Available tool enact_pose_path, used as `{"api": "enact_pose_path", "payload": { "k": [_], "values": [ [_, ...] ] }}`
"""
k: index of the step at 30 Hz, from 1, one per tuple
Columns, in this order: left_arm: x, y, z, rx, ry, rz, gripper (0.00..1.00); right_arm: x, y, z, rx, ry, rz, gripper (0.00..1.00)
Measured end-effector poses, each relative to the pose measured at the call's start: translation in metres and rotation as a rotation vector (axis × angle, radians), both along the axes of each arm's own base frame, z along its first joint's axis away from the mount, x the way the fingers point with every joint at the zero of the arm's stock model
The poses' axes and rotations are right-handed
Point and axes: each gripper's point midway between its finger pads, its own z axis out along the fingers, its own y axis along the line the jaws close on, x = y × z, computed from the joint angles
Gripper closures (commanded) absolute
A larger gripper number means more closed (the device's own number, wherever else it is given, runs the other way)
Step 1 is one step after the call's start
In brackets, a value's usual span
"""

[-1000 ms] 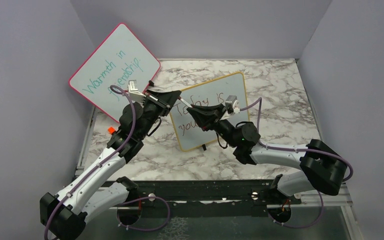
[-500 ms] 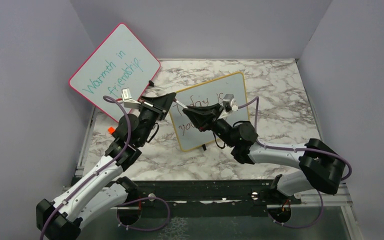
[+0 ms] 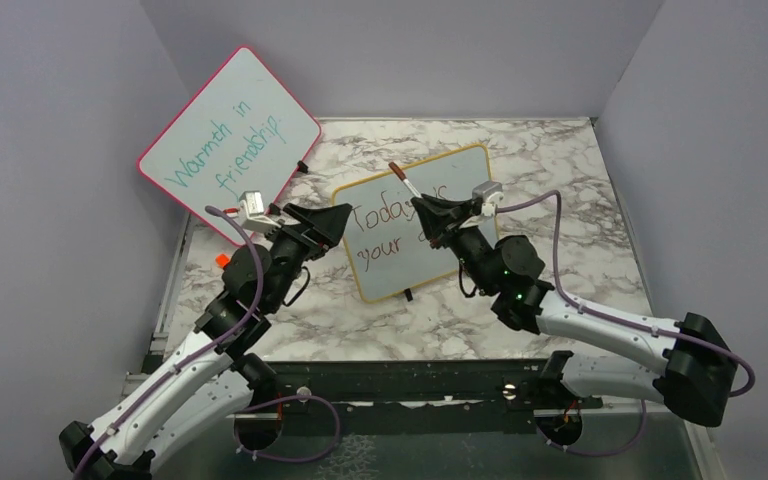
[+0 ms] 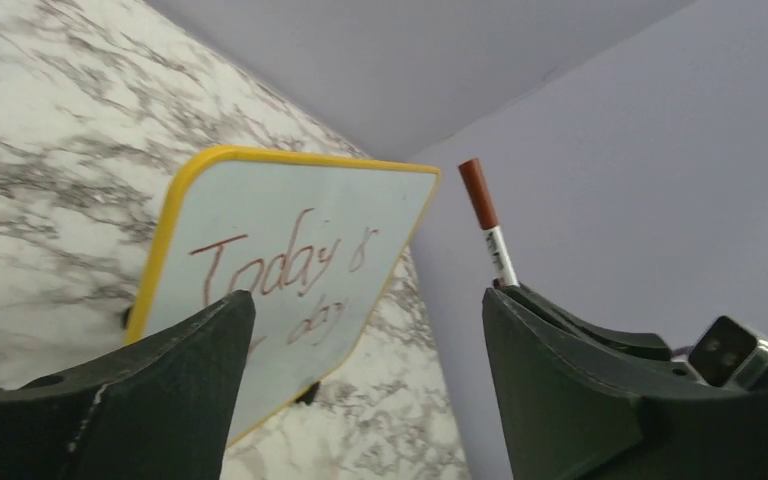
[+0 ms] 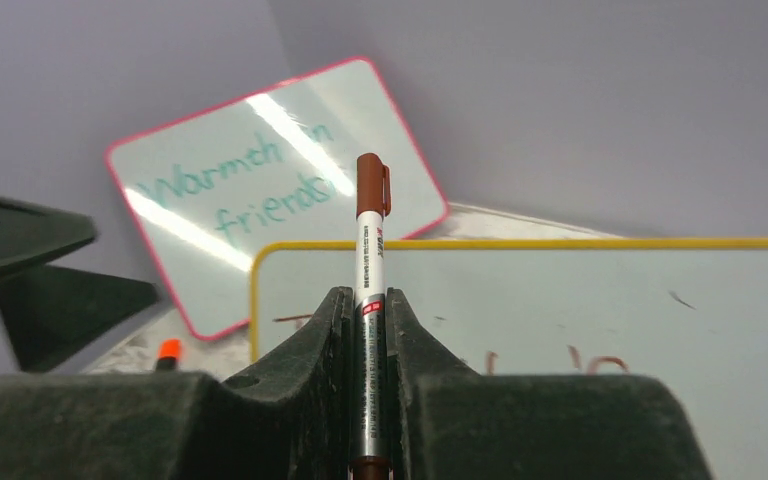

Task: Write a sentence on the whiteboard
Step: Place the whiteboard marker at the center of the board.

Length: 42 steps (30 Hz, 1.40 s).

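The marble there is bare, so I should next move my right gripper past the whiteboard (image 3: 460, 165), toward the right in the top view, then down, and release the capped marker.
The yellow-framed whiteboard (image 3: 460, 165) stands tilted at the table's middle. The red-brown sentence (image 3: 380, 222) reads "Today" over "your"; its right end is hidden behind my right gripper. My right gripper (image 3: 428, 207) is in front of the board's centre, shut on a marker (image 3: 405, 182) whose brown cap points up and to the left. In the right wrist view the marker (image 5: 370, 240) stands upright between the jaws of that gripper (image 5: 368, 295). My left gripper (image 3: 340, 215) is open and empty just left of the board. Its wrist view shows the whiteboard (image 4: 260, 200) and the marker (image 4: 487, 225).
A pink-framed board (image 3: 230, 135) with teal writing leans against the back left wall. A small orange object (image 3: 222, 260) lies on the marble table by the left arm. Grey walls close in the table on three sides.
The left gripper opened, let go of the marker and drew back left. The right gripper swung right with the marker, uncovering more of the writing.
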Motion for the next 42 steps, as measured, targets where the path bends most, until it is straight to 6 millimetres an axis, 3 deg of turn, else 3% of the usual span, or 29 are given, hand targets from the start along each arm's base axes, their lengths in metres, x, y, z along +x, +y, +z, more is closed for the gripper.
{"api": "enact_pose_path", "payload": {
  "k": [4,8,14,18,21,24,29,33,38,42],
  "values": [
    [-0.004,0.022,-0.013,0.162,-0.016,0.067,0.08,0.018,-0.040,-0.011,-0.086,0.047,-0.172,1.00],
    [-0.009,0.042,-0.024,0.325,-0.031,0.116,0.01,0.041,-0.102,-0.026,-0.152,0.119,-0.385,0.99],
    [-0.011,0.068,-0.044,0.543,-0.022,0.181,0.01,0.053,-0.190,-0.036,-0.190,0.205,-0.655,0.99],
    [-0.011,0.080,-0.050,0.631,-0.022,0.216,0.01,0.060,-0.245,-0.067,-0.214,0.337,-0.815,1.00],
    [-0.012,0.087,-0.052,0.670,-0.024,0.240,0.01,0.058,-0.273,-0.091,-0.199,0.440,-0.896,1.00],
    [-0.014,0.091,-0.057,0.694,-0.023,0.244,0.01,0.056,-0.290,-0.120,-0.189,0.536,-0.942,0.99],
    [-0.017,0.096,-0.059,0.733,-0.029,0.242,0.01,0.048,-0.295,-0.188,-0.241,0.725,-0.953,0.99],
    [-0.022,0.101,-0.057,0.746,-0.043,0.248,0.01,0.040,-0.305,-0.227,-0.257,0.852,-0.979,0.99],
    [-0.026,0.106,-0.054,0.750,-0.061,0.255,0.01,0.035,-0.322,-0.258,-0.237,0.970,-1.018,0.87],
    [-0.026,0.107,-0.055,0.767,-0.064,0.254,0.01,0.039,-0.330,-0.260,-0.192,0.993,-1.033,0.72]
  ]
}}
